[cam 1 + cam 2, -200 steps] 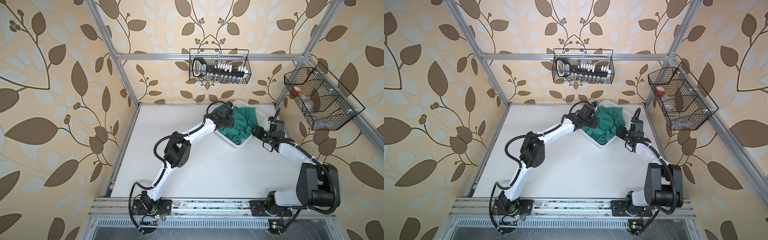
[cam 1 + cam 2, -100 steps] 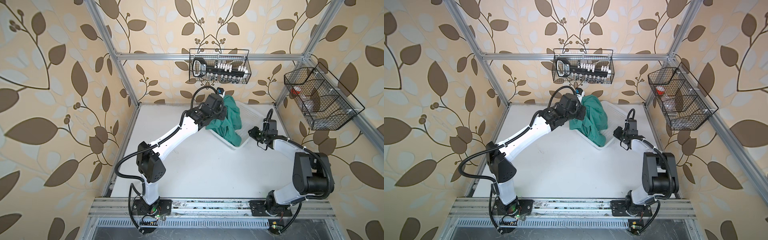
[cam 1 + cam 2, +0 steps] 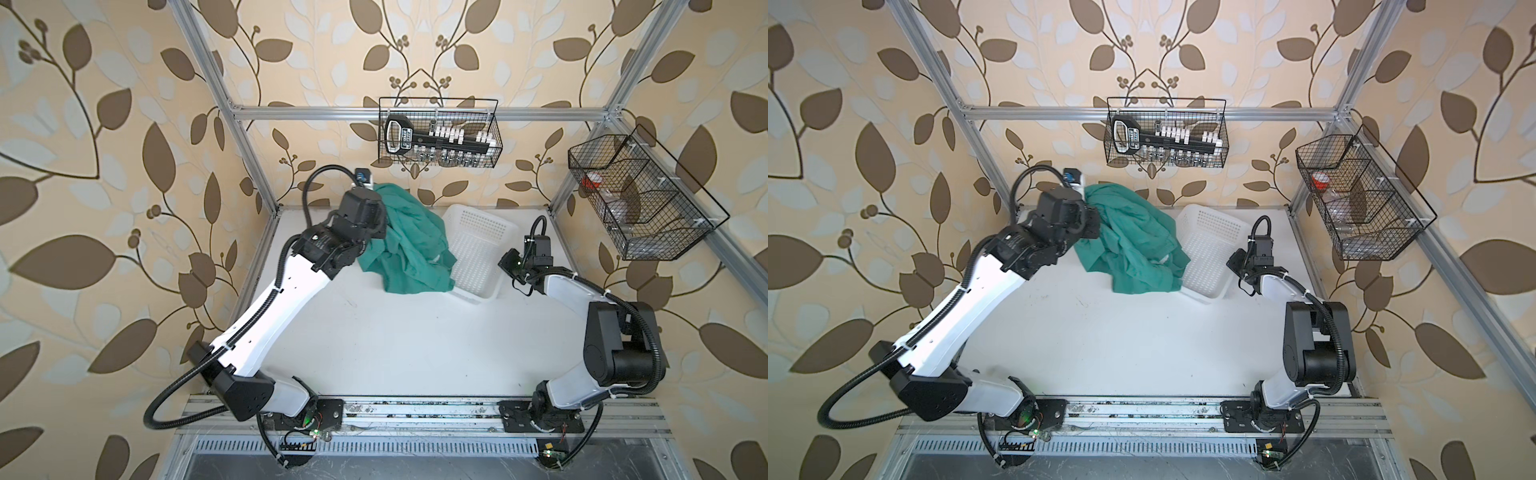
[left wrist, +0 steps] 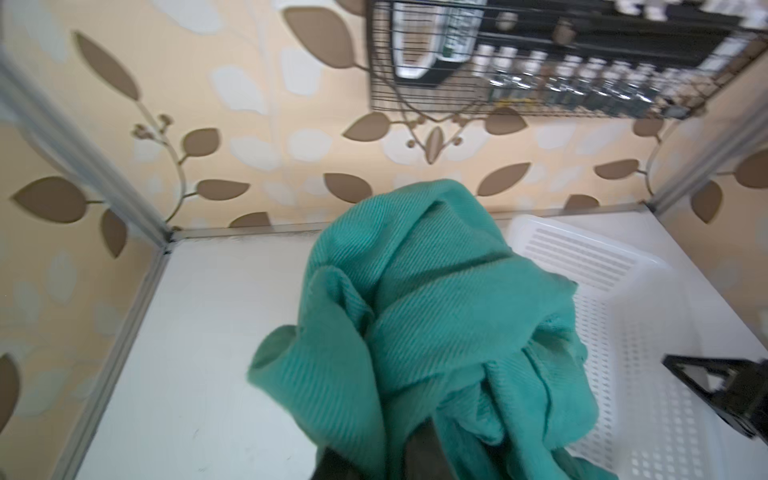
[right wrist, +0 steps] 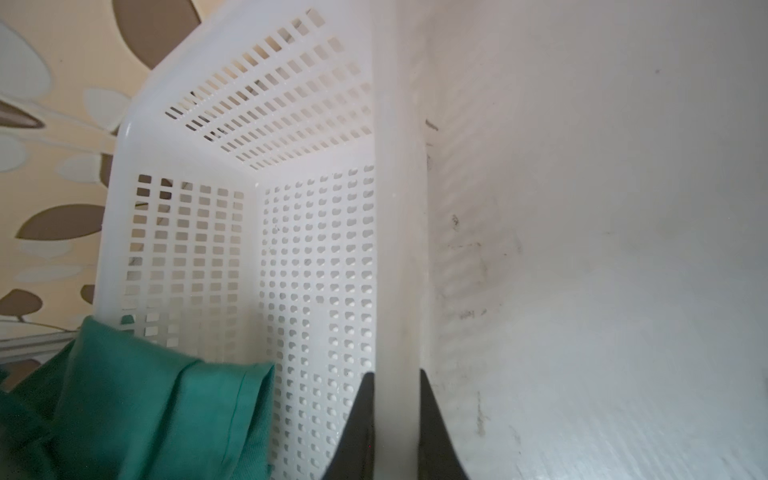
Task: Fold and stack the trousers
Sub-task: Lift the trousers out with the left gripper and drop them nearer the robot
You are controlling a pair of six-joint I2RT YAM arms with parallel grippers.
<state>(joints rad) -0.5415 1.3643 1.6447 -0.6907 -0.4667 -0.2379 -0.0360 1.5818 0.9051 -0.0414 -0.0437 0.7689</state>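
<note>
The teal-green trousers (image 3: 411,245) go back and down with my left gripper next, away from the back wall, for release on the table's bare middle.
The teal-green trousers (image 3: 411,245) hang in a crumpled bunch from my left gripper (image 3: 381,203), which is raised at the back left and shut on their top fold. In the left wrist view the trousers (image 4: 436,291) cover the jaws and only a dark finger (image 4: 424,453) shows. Their lower folds rest on the table and against the white basket (image 3: 478,249). My right gripper (image 5: 395,374) is shut on the basket's rim (image 5: 399,208), at its right side in both top views (image 3: 1233,264). A trouser hem (image 5: 145,395) lies over the basket's left wall.
A black wire rack with a tool set (image 3: 438,139) hangs on the back wall. Another wire basket (image 3: 636,199) hangs on the right wall. Aluminium frame posts (image 3: 249,137) stand at the table's back corners. The white table (image 3: 395,340) stretches toward the front rail.
My left arm has lifted the trousers up out of the basket and swung them to the left. My right gripper has closed on the basket's rim.
</note>
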